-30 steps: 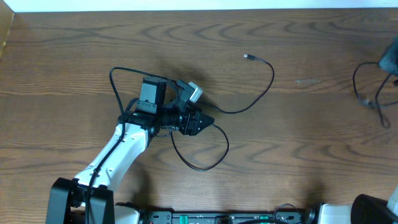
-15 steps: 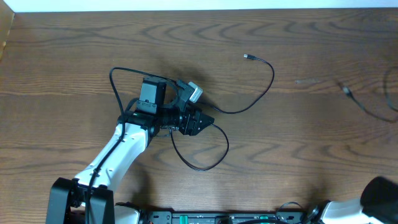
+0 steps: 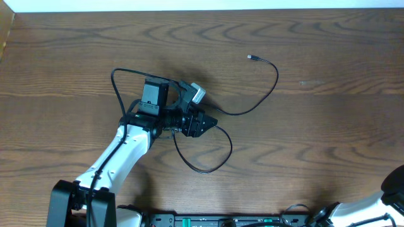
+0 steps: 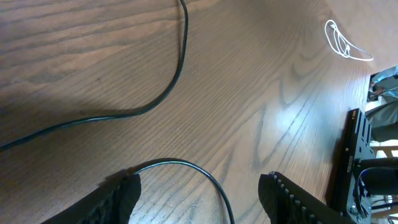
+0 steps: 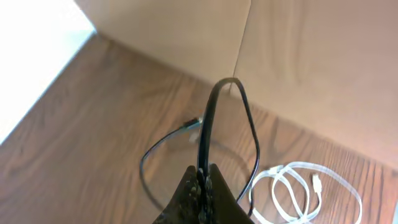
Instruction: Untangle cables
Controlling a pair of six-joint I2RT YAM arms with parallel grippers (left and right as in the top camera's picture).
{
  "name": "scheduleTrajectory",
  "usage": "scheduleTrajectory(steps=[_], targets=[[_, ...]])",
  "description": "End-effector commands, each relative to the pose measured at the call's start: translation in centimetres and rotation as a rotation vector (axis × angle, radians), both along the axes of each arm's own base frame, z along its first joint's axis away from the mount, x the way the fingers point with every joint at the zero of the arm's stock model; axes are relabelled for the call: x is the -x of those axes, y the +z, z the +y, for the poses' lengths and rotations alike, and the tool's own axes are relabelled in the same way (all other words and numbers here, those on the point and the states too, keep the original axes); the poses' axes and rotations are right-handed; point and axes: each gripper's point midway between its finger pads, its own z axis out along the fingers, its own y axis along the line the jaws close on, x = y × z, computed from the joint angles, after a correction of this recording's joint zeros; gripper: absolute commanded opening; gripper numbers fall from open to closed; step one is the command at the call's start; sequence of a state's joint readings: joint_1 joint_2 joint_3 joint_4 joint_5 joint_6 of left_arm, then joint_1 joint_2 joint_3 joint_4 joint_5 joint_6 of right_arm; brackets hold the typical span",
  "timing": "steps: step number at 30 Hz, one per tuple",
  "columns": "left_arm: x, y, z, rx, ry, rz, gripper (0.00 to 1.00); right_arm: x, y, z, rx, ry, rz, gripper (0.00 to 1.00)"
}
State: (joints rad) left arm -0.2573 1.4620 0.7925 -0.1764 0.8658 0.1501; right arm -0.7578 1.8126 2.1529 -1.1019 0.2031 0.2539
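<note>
The bare wood beside the coiled white cable lies open. So I need to lower my right gripper toward it and release the second black cable there.
A thin black cable (image 3: 273, 85) lies on the wooden table (image 3: 315, 126), running from a small plug (image 3: 250, 57) in a curve to a loop (image 3: 221, 161) below my left gripper (image 3: 203, 123). In the left wrist view this gripper (image 4: 199, 190) is open, low over the table, with the cable's loop (image 4: 186, 164) passing between its fingers. My right gripper (image 5: 202, 180) is shut on a second black cable (image 5: 211, 112), which hangs in a loop. A coiled white cable (image 5: 311, 186) lies beside it and also shows far off in the left wrist view (image 4: 341, 42).
A cardboard wall (image 5: 292, 56) stands behind the right gripper's cable. The right arm (image 3: 392, 189) shows only at the overhead view's bottom right corner. A black equipment rail (image 3: 227, 221) runs along the table's front edge.
The right gripper and its hanging black cable have moved off the right edge of the overhead view. The left arm and its cable have not moved.
</note>
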Motion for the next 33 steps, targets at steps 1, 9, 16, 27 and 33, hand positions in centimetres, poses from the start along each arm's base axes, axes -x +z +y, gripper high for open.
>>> scheduleTrajectory(steps=[1, 9, 16, 27, 33], targets=[[0.0, 0.6, -0.1, 0.007, -0.003, -0.018, 0.67, -0.9, -1.6, -2.1, 0.025, 0.001, 0.056, 0.01], [0.0, 0.6, -0.2, 0.004, -0.012, -0.030, 0.67, -3.9, -10.1, -5.3, -0.055, 0.005, 0.164, 0.01], [-0.1, 0.7, -0.2, 0.005, -0.012, -0.034, 0.67, -3.0, -15.7, -7.8, -0.089, -0.042, 0.283, 0.01], [-0.4, 1.3, -0.7, 0.030, -0.012, -0.051, 0.67, 6.2, -23.2, -12.1, -0.309, -0.226, 0.360, 0.01], [-0.3, 1.8, -1.7, 0.042, -0.043, -0.089, 0.67, 5.9, -25.4, -12.4, -0.338, -0.211, 0.361, 0.01]])
